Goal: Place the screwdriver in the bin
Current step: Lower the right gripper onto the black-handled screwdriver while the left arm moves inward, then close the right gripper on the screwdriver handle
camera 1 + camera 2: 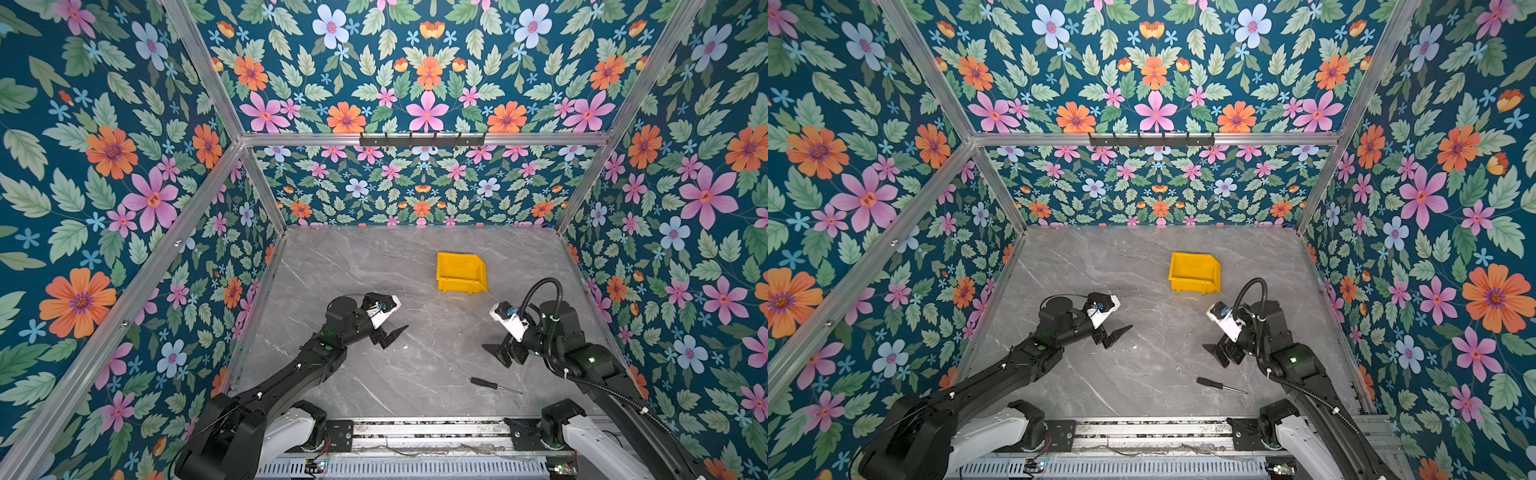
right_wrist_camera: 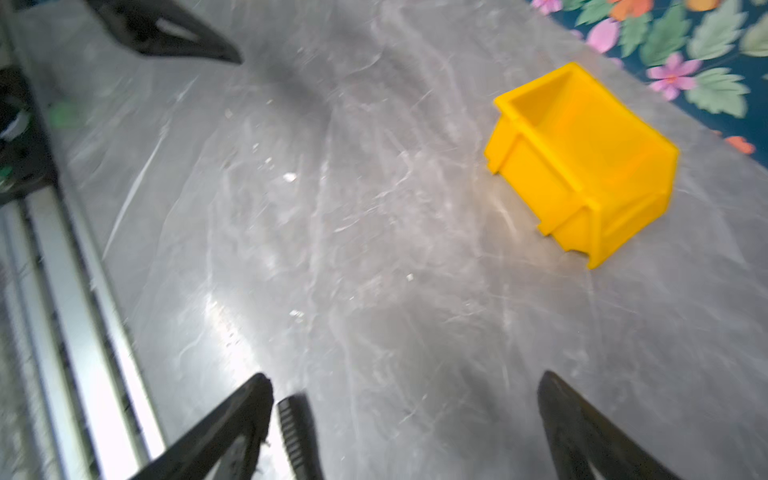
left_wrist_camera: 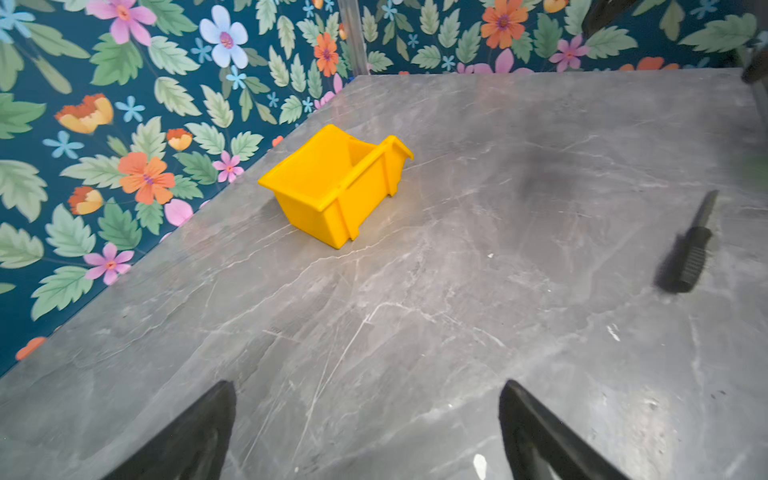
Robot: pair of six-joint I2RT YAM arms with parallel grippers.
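My right gripper should move back and down, tilting steeper, to close across the screwdriver's ribbed handle point(image 1: 483, 383) point(image 2: 297, 436), since the screwdriver lies flat on the table nearer the bar.
The screwdriver point(image 1: 485, 382) point(image 1: 1211, 382), black-handled with a thin silver shaft, lies flat on the grey marble table near its front right. It also shows in the left wrist view point(image 3: 693, 253). The yellow bin point(image 1: 460, 272) point(image 1: 1194, 272) point(image 3: 332, 183) point(image 2: 582, 158) stands upright and empty toward the back, right of centre. My right gripper point(image 1: 494, 354) point(image 1: 1214, 353) point(image 2: 403, 376) hangs open just beyond the screwdriver. The ribbed handle point(image 2: 297, 436) lies beside one finger, untouched. My left gripper point(image 1: 395, 336) point(image 1: 1119, 334) point(image 3: 368, 386) is open and empty, left of centre.
Floral walls enclose the table on three sides. An aluminium rail point(image 1: 428, 430) with the arm bases runs along the front edge. A black hook rack point(image 1: 422, 139) hangs on the back wall. Bare marble point(image 1: 424, 316) lies between the grippers and the bin.
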